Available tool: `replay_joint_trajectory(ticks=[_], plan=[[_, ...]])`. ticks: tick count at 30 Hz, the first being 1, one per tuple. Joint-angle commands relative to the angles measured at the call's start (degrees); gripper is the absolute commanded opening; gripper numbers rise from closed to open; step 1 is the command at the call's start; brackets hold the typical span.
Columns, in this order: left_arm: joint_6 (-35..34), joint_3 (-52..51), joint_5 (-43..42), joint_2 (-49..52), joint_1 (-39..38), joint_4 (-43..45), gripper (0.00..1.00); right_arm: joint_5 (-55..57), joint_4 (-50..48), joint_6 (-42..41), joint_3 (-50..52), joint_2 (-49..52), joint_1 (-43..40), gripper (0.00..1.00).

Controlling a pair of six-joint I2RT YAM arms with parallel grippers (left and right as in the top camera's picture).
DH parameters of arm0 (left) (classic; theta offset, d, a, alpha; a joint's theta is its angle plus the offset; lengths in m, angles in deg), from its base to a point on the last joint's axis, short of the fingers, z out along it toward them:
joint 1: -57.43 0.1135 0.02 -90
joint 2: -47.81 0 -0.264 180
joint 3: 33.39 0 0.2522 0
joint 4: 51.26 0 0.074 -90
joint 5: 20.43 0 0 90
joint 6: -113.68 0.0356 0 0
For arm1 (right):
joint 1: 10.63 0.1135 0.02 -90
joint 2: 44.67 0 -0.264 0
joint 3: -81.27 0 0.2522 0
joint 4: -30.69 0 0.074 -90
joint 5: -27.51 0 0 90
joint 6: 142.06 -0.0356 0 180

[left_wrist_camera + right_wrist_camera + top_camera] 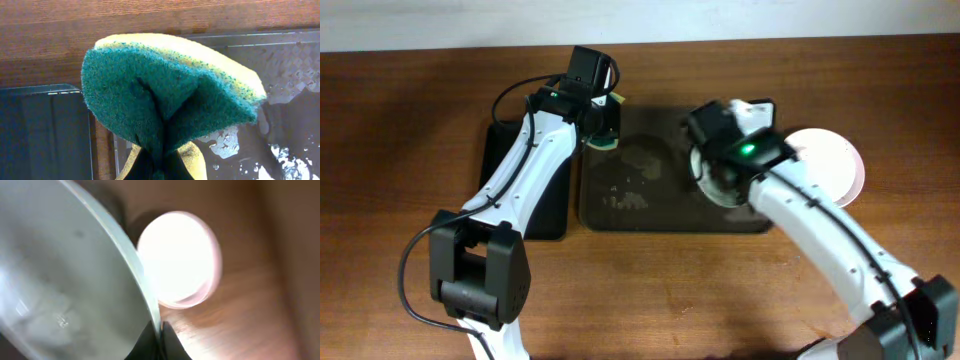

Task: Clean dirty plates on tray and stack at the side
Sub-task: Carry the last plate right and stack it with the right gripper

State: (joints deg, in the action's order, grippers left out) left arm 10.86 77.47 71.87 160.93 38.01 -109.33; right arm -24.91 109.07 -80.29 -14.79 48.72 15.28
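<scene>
The stack sits beside the tray, so the robot's right gripper will next carry the tilted plate over the stack, turn the plate flatter and lower it onto the top of the stack.
The dark brown tray [650, 205] lies mid-table, wet with smears. My left gripper [603, 125] is shut on a green and yellow sponge [170, 95], held above the tray's far left corner. My right gripper [720, 180] is shut on the rim of a white plate [65, 285], held tilted over the tray's right part; the plate also shows in the overhead view [718, 185]. Another white plate [830, 165] sits on the table right of the tray, and shows bright in the right wrist view [177, 257].
A narrower black tray [525, 175] lies left of the brown tray, under my left arm; it also shows in the left wrist view [40, 135]. The wooden table [650, 290] extends in front.
</scene>
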Motion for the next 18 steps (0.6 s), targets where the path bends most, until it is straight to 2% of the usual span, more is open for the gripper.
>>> replay_joint_trajectory(ticks=[1,2,4,12,17,18], plan=[[0.92,1.14,-0.48,-1.49,0.46,0.00,0.00,-26.29,-2.97,9.18,-0.09,-0.85,-10.78,0.04],[0.92,1.14,-0.46,-1.49,0.46,-0.13,0.00,-34.12,-4.26,12.28,-0.09,-0.85,-15.43,0.04],[0.92,1.14,-0.48,-1.49,0.46,-0.15,0.00,-40.83,-5.09,13.44,-0.09,-0.85,-22.47,0.04],[0.92,1.14,-0.46,-1.49,0.46,-0.44,0.00,-42.93,-6.67,12.96,3.10,0.74,-48.83,0.04],[0.94,1.14,-0.46,-1.49,0.46,-0.59,0.00,-42.99,-12.04,12.98,6.08,4.63,-54.47,0.04],[0.94,1.14,-0.44,-1.49,0.52,-0.59,0.00,-43.04,-13.09,12.98,6.19,5.46,-54.42,0.08]])
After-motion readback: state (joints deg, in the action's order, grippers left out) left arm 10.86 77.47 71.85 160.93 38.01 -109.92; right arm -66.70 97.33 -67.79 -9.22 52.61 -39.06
